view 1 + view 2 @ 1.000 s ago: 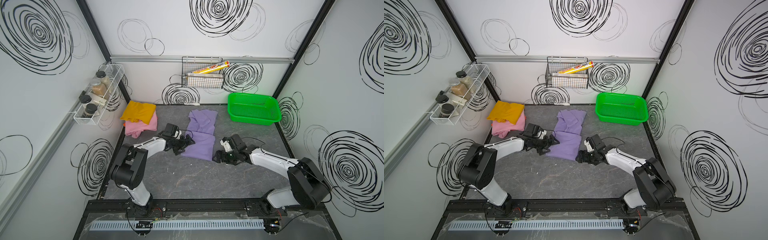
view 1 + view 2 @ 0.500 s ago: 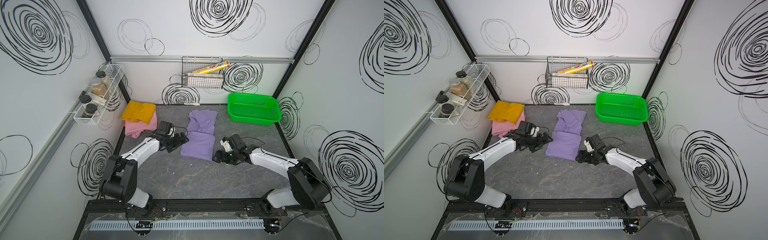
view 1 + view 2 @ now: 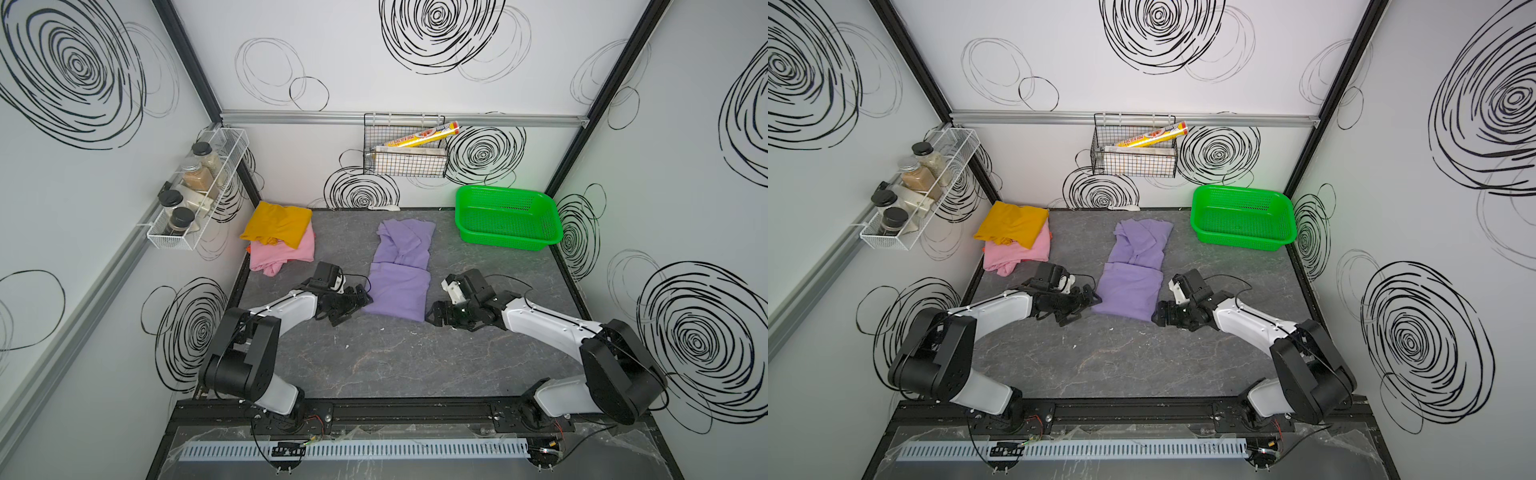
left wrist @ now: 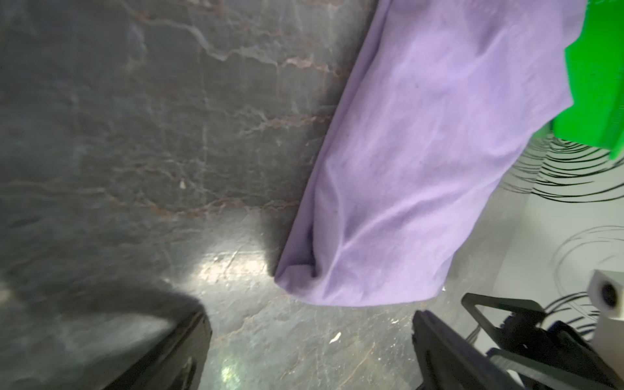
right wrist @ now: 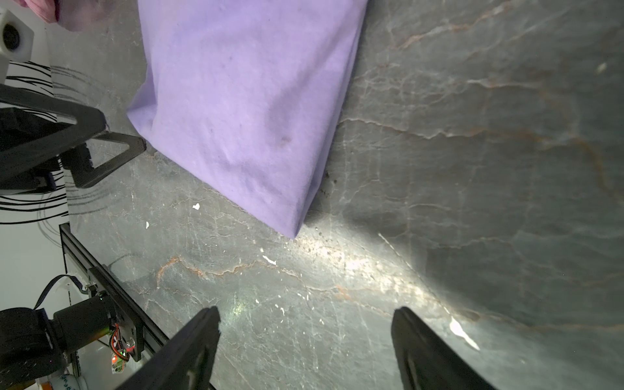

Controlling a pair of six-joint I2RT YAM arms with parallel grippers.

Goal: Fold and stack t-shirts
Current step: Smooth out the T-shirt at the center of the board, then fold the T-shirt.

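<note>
I need to slide my left gripper onto the lavender t-shirt's near corner (image 3: 368,310) (image 4: 297,279) next and close it, as that corner lies just past its fingers across bare table.
The lavender t-shirt (image 3: 401,270) (image 3: 1133,270) lies folded into a long strip in the middle of the table, its near half doubled over. My left gripper (image 3: 353,307) (image 3: 1084,308) stands open, low at the shirt's near left corner (image 4: 422,152). Only bare table shows between its fingers (image 4: 310,317). My right gripper (image 3: 434,318) (image 3: 1160,316) is open just off the near right corner (image 5: 243,101), also holding nothing (image 5: 306,312). At the back left, the folded mustard-yellow t-shirt (image 3: 276,224) rests on the pink t-shirt (image 3: 282,251).
A green perforated basket (image 3: 507,220) sits at the back right of the dark marble table (image 3: 395,361). A wire shelf with jars (image 3: 195,195) hangs on the left wall. A black wire basket with boxes (image 3: 405,153) hangs on the back wall.
My left gripper drew back from the shirt's left edge and slid toward its near left corner, staying open. The right arm and the shirts have not moved.
</note>
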